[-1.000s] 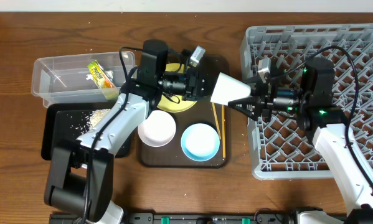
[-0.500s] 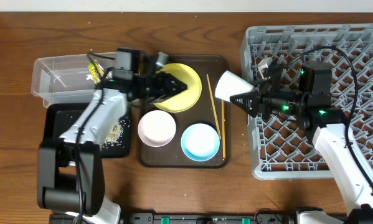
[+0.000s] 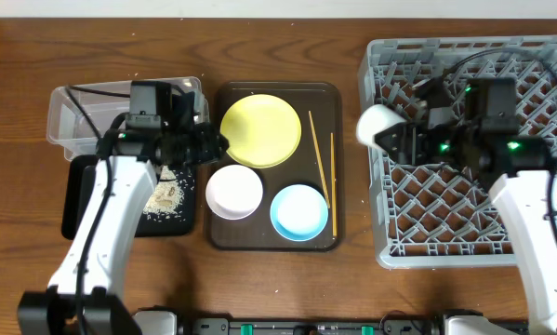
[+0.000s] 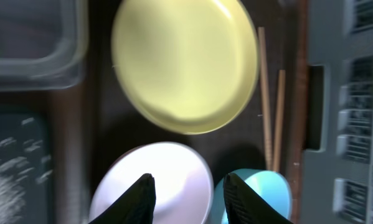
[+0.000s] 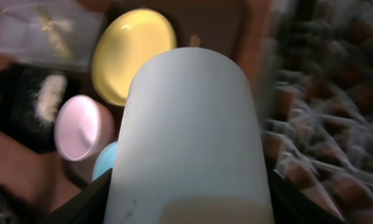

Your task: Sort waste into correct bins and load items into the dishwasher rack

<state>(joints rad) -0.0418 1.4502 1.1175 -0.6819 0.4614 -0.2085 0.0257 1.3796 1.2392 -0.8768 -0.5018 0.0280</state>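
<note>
My right gripper swings back and across the rack next, turns, and lowers onto the rack's side away from the brown tray. The cup overhangs the rack's tray-side edge.
My right gripper (image 3: 390, 136) is shut on the small white cup (image 3: 375, 125), held on its side over the left edge of the grey dishwasher rack (image 3: 501, 223). The cup (image 5: 189, 124) fills the right wrist view. My left gripper (image 3: 214, 144) is open and holds nothing, hovering at the left rim of the brown tray; its fingers (image 4: 142, 193) hang beside the yellow plate's left edge. The yellow plate (image 3: 260, 130), white bowl (image 3: 234, 191), blue bowl (image 3: 299, 211) and two chopsticks (image 3: 316, 158) lie on the brown tray. The wrapper (image 5: 52, 28) lies in the clear tub (image 3: 73, 116). Food scraps (image 3: 166, 195) lie on the black tray (image 3: 78, 200).
The brown tray (image 3: 213, 237) sits mid-table between the bins and the rack. The left arm (image 3: 111, 214) crosses over the black tray and the tub's right end. Cables loop above the rack near the right arm (image 3: 529, 195).
My left gripper drew back leftward off the yellow plate, which now lies fully uncovered. My right gripper carried the cup rightward to the rack's left edge.
</note>
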